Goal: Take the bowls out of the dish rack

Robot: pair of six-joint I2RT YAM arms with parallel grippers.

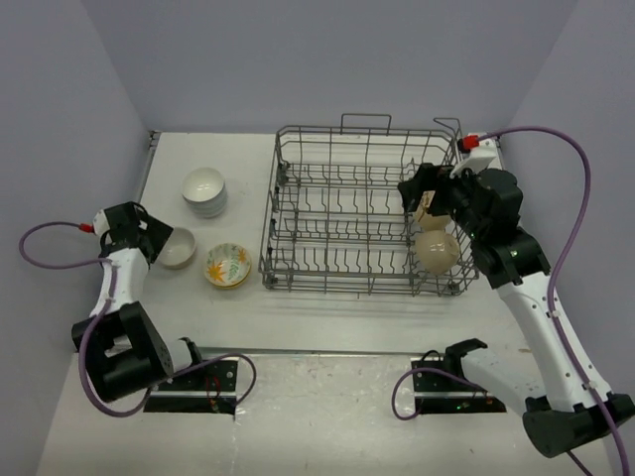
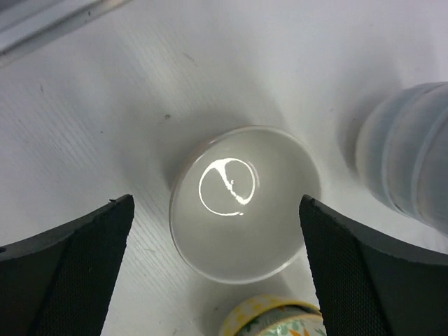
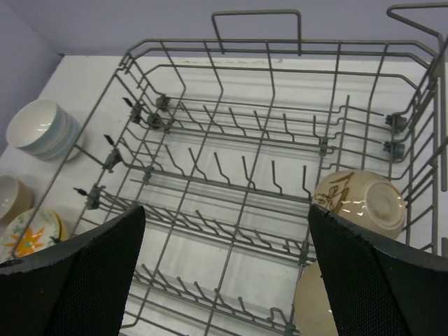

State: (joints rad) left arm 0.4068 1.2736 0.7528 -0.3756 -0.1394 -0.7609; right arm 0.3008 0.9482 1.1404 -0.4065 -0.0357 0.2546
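The right gripper moves down and turns onto the upright rim of the bowl (image 1: 419, 211) (image 3: 322, 190) next, since the bowl with dark lines lies tipped on its side.
The dark wire dish rack (image 1: 327, 213) stands mid-table. Two beige bowls lie at its right end: one with dark lines (image 3: 360, 199) and a plainer one (image 1: 437, 250) nearer me. My right gripper (image 1: 422, 196) hovers open above that end of the rack (image 3: 210, 175), with nothing between its fingers (image 3: 227, 217). On the table left of the rack sit a stack of white bowls (image 1: 204, 190), a floral bowl (image 1: 227, 265) and a pale bowl (image 1: 179, 248). My left gripper (image 1: 157, 241) is open just above the pale bowl (image 2: 243, 203), both fingers clear of its rim.
The floral bowl's rim (image 2: 276, 318) lies right beside the pale bowl, and the white stack (image 2: 409, 164) stands close on the other side. The rack's raised handle loops (image 3: 255, 21) rise at its far side. Walls close in the table on the left, back and right.
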